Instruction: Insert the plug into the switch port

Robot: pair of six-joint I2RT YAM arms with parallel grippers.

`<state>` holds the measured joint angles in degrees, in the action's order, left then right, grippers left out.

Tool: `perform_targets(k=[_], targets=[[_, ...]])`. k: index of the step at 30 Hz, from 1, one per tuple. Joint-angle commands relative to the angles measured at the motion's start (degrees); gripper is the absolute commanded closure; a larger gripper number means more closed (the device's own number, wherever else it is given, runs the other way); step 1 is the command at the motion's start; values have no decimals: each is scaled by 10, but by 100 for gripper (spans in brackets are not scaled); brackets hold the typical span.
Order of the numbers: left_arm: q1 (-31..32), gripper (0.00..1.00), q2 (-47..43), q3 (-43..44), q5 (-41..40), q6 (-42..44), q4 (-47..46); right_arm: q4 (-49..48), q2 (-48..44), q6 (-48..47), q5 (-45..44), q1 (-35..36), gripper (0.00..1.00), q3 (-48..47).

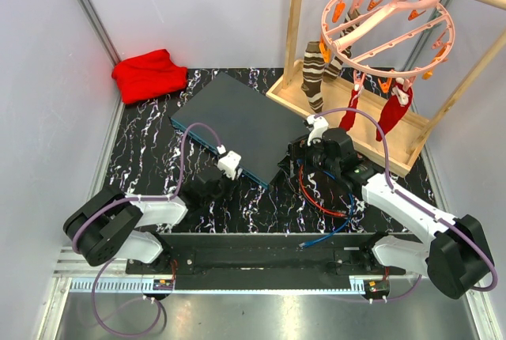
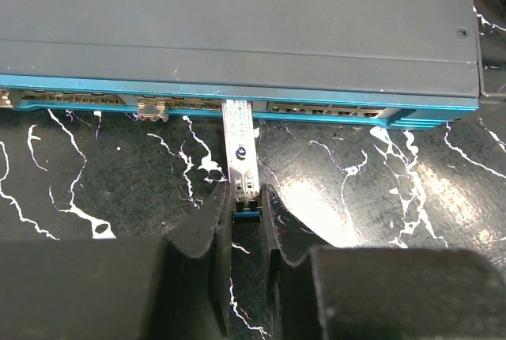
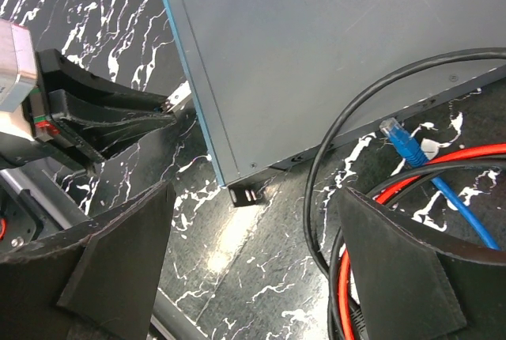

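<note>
My left gripper needs to push the silver plug (image 2: 239, 146) farther outward, then release, since it still sticks out and the socket in the teal edge (image 2: 237, 104) lies outward of the gripper.
The switch (image 1: 237, 115) lies flat on the black marbled table, its teal front edge (image 2: 332, 103) lined with small sockets. A slim silver plug (image 2: 239, 146) points straight at that edge, and its front end is still just outside the sockets, near the middle of the row. My left gripper (image 2: 246, 199) is shut on the plug's rear end, just in front of the switch (image 2: 237, 24). My right gripper (image 3: 257, 217) hangs open over the switch's near right corner (image 3: 237, 174), with nothing between its fingers. In the top view, the left gripper (image 1: 223, 178) hides the plug.
Black (image 3: 316, 174), red (image 3: 443, 158) and blue (image 3: 402, 141) cables coil right of the switch, under my right arm. A wooden rack (image 1: 348, 111) with a pink clip hanger (image 1: 387, 24) and socks stands at the back right. A red cloth (image 1: 149, 73) lies at the back left.
</note>
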<state>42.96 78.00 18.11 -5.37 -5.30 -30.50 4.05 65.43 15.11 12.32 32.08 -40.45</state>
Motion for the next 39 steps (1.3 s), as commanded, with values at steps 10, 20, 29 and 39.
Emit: perform_targets(k=[10, 20, 29, 39], targets=[[-11, 100, 5, 34, 85, 39, -121, -31, 3, 0, 17, -4, 7, -5], [-30, 100, 7, 70, 118, 49, -93, -32, 0, -10, 26, -4, 7, -4], [-31, 100, -28, 93, 109, 49, -27, -32, -7, -14, 24, -4, 7, -3], [-37, 100, -17, 109, 101, 68, -15, -27, -11, -19, 22, -4, 7, -3]])
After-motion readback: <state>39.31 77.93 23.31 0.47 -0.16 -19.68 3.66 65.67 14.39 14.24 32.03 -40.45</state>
